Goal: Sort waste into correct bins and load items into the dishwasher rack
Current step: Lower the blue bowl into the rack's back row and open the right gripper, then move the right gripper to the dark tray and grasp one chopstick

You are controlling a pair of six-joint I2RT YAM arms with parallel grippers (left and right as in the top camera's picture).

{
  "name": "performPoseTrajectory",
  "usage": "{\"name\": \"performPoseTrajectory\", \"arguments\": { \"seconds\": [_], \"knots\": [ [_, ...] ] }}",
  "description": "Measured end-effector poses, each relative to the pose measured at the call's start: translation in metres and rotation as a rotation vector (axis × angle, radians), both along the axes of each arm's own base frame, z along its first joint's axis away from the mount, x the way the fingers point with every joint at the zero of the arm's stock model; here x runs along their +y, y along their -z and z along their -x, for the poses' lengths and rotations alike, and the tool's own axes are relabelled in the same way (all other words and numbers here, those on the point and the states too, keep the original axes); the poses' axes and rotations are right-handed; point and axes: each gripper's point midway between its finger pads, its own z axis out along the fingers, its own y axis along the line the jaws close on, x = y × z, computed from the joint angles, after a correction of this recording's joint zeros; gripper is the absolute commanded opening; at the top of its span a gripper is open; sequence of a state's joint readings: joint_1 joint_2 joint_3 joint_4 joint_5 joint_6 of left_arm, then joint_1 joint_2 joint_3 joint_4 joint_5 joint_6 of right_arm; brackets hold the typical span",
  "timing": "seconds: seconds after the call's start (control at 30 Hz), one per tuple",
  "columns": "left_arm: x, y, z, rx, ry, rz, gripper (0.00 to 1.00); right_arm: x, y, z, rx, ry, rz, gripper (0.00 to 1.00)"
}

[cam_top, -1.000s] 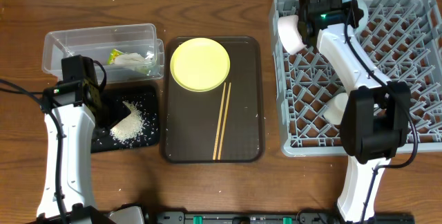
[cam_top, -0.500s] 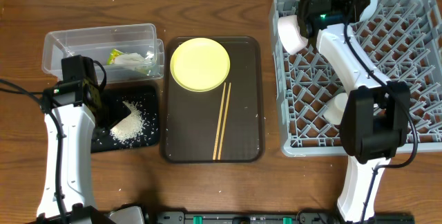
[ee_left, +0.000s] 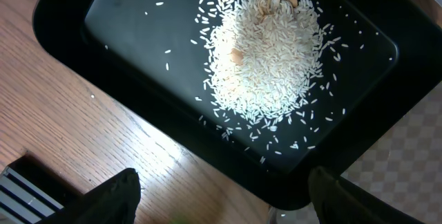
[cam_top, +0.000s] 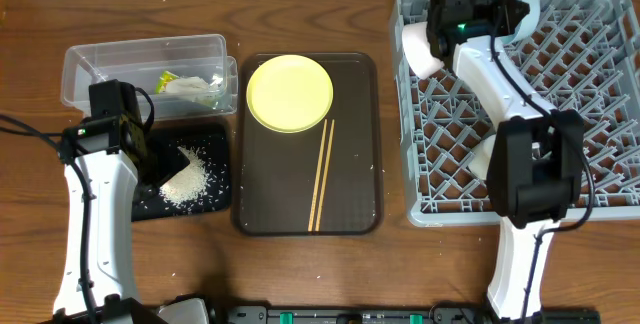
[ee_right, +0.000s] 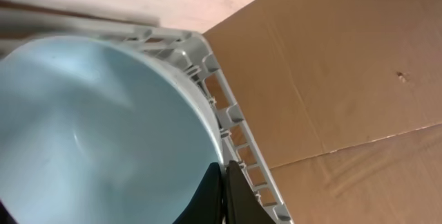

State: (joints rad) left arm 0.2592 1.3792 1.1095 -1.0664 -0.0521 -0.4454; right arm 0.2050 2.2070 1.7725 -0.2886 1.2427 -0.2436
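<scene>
I should move my right gripper back and down next to let go of the blue bowl's rim, because the rack (cam_top: pixel 570 94) slots beside the white bowl are below it, nearer my base.
My right gripper (cam_top: pixel 503 11) is at the far edge of the grey dishwasher rack (cam_top: pixel 570 94), shut on the rim of the light blue bowl (cam_top: pixel 527 2). In the right wrist view the fingers (ee_right: pixel 224 182) pinch the bowl's rim (ee_right: pixel 97 127) beside the rack's wall (ee_right: pixel 231 117). A white bowl (cam_top: pixel 420 49) and a small white cup (cam_top: pixel 486 156) lie in the rack. My left gripper (cam_top: pixel 162 167) is open and empty above the black tray (cam_top: pixel 145 202) with its rice pile (cam_top: pixel 186 186). The left wrist view shows the rice (ee_left: pixel 266 54) and the spread fingers (ee_left: pixel 224 200).
The clear tub (cam_top: pixel 100 69) holds the green-and-orange wrapper (cam_top: pixel 166 80) and white tissue (cam_top: pixel 192 90). The brown serving tray (cam_top: pixel 350 194) carries the yellow plate (cam_top: pixel 290 92) and the chopsticks (cam_top: pixel 321 174). Bare wooden table lies in front.
My right gripper has shifted slightly along the rack's far edge with the blue bowl in it. The left arm has not moved.
</scene>
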Motion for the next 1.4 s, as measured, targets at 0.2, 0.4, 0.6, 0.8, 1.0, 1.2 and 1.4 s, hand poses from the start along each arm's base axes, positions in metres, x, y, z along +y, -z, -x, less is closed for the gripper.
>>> {"name": "performPoseTrajectory", "arguments": {
  "seconds": [0.2,0.4,0.6,0.8,1.0,1.2,1.4],
  "knots": [
    [0.0,0.0,0.0,0.0,0.0,0.0,0.81,0.017,0.002,-0.001,0.005,-0.027,0.006,0.01],
    [0.0,0.0,0.0,0.0,0.0,0.0,0.81,0.033,0.007,0.001,0.042,-0.058,0.009,0.01],
    [0.0,0.0,0.0,0.0,0.0,0.0,0.81,0.04,0.033,0.022,0.162,-0.065,-0.029,0.01],
    [0.0,0.0,0.0,0.0,0.0,0.0,0.81,0.044,0.071,0.049,0.24,-0.046,-0.208,0.01],
    [0.0,0.0,0.0,0.0,0.0,0.0,0.81,0.054,0.089,0.063,0.233,-0.016,-0.371,0.08],
    [0.0,0.0,0.0,0.0,0.0,0.0,0.81,0.073,0.049,0.066,0.122,-0.069,-0.58,0.43],
    [0.0,0.0,0.0,0.0,-0.001,0.0,0.87,0.108,-0.026,0.086,0.028,-0.242,-0.86,0.59]
  ]
}}
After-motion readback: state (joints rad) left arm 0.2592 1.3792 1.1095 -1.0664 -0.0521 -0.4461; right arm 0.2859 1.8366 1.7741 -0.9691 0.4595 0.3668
